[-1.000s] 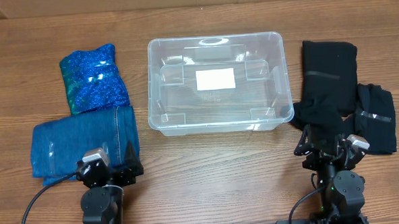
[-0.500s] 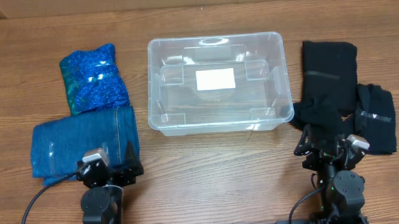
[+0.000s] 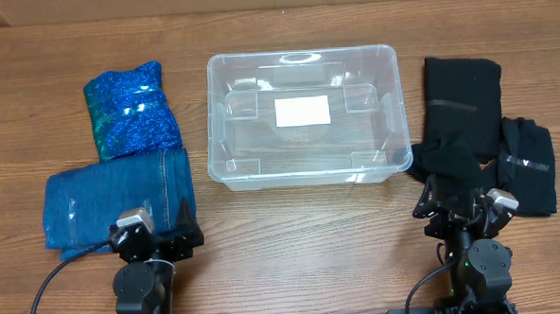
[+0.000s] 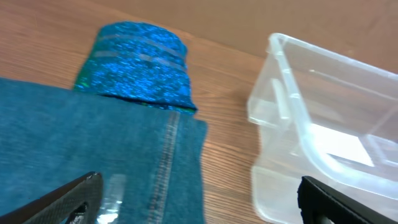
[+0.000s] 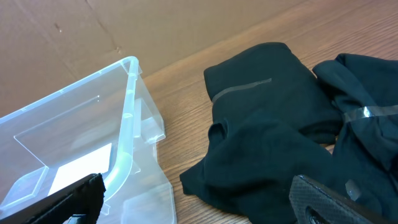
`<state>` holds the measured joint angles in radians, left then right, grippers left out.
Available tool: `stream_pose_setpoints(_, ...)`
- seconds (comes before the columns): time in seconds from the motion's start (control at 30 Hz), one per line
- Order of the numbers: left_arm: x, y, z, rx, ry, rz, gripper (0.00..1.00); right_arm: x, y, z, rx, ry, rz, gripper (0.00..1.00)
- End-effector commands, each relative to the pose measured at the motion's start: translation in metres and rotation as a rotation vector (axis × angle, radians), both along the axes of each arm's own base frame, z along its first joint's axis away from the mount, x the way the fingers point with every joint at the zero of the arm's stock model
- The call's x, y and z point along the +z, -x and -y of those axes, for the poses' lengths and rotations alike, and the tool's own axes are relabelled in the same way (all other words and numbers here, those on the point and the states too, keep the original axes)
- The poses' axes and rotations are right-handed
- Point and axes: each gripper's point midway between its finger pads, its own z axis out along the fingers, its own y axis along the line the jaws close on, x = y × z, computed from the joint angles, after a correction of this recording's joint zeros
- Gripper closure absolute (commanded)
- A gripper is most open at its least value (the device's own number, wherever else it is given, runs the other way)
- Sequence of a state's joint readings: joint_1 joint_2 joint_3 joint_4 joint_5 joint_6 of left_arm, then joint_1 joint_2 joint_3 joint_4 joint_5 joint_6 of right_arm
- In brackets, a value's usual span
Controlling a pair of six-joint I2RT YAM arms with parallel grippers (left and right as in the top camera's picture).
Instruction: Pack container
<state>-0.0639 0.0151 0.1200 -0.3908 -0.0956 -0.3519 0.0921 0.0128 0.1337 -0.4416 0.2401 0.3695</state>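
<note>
My left gripper swings left in the overhead view next, turning onto the jeans' end farthest from the container, since bare table borders that end.
The clear plastic container (image 3: 302, 113) stands empty at the table's middle, a white label on its base; it also shows in the left wrist view (image 4: 323, 137) and the right wrist view (image 5: 81, 137). Folded blue jeans (image 3: 111, 197) lie at the left, with a glittery blue garment (image 3: 131, 109) behind them. Two folded black garments (image 3: 463, 116) (image 3: 529, 163) lie at the right. My left gripper (image 3: 170, 239) is open and empty, low over the jeans' near right corner (image 4: 112, 168). My right gripper (image 3: 462, 211) is open and empty, just in front of the black garment (image 5: 273, 143).
The wooden table (image 3: 303, 241) runs bare between the two arm bases. A brown cardboard wall (image 5: 93, 31) stands behind the table. A cable (image 3: 53, 276) trails left from the left gripper.
</note>
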Motion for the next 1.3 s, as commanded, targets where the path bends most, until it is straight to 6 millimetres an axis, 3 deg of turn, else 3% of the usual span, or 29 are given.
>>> stream_pose_setpoints(0.0,0.008,0.004,0.022,-0.105,0.11,-0.01,0.0,0.0,0.0,0.0,-0.003,-0.004,0.007,0.0)
stream_pose_setpoints(0.13,0.064,0.014,0.002,-0.007,0.05,-0.021,0.0,0.0,0.0,0.0,-0.003,-0.004,0.007,0.0)
stream_pose_setpoints(0.2,0.105,0.017,-0.014,0.063,-0.046,-0.065,0.0,0.0,0.0,0.0,-0.003,-0.004,0.006,0.0)
stream_pose_setpoints(0.3,0.155,0.013,-0.013,0.023,-0.147,-0.071,0.0,0.0,0.0,0.0,-0.003,-0.004,0.007,0.0)
stream_pose_setpoints(0.37,0.184,0.012,-0.022,0.061,-0.213,-0.09,0.0,0.0,0.0,0.0,-0.003,-0.004,0.007,0.0)
stream_pose_setpoints(0.4,0.186,0.014,-0.035,0.142,-0.195,-0.116,0.0,0.0,0.0,0.0,-0.003,-0.004,0.006,0.0)
stream_pose_setpoints(0.43,0.183,0.019,-0.054,0.269,-0.161,-0.172,0.0,0.0,0.0,0.0,-0.003,-0.004,0.007,0.0)
stream_pose_setpoints(0.53,0.159,0.026,-0.077,0.408,-0.108,-0.306,0.0,0.0,0.0,0.0,-0.003,-0.004,0.007,0.0)
stream_pose_setpoints(0.63,0.134,0.024,-0.093,0.459,-0.035,-0.427,0.0,0.0,0.0,0.0,-0.003,-0.004,0.007,0.0)
stream_pose_setpoints(0.8,0.089,0.017,-0.143,0.53,0.228,-0.565,0.0,0.0,0.0,0.0,-0.003,-0.004,0.007,0.0)
stream_pose_setpoints(0.87,0.067,0.012,-0.17,0.546,0.396,-0.582,0.0,0.0,0.0,0.0,-0.003,-0.004,0.007,0.0)
stream_pose_setpoints(1.0,0.015,0.012,-0.207,0.511,0.523,-0.683,0.0,0.0,0.0,0.0,-0.003,-0.004,0.007,0.0)
stream_pose_setpoints(1.13,-0.032,-0.003,-0.214,0.321,0.577,-0.733,0.0,0.0,0.0,0.0,-0.003,-0.004,0.007,0.0)
stream_pose_setpoints(1.27,-0.072,-0.007,-0.219,0.271,0.609,-0.801,0.0,0.0,0.0,0.0,-0.003,-0.004,0.007,0.0)
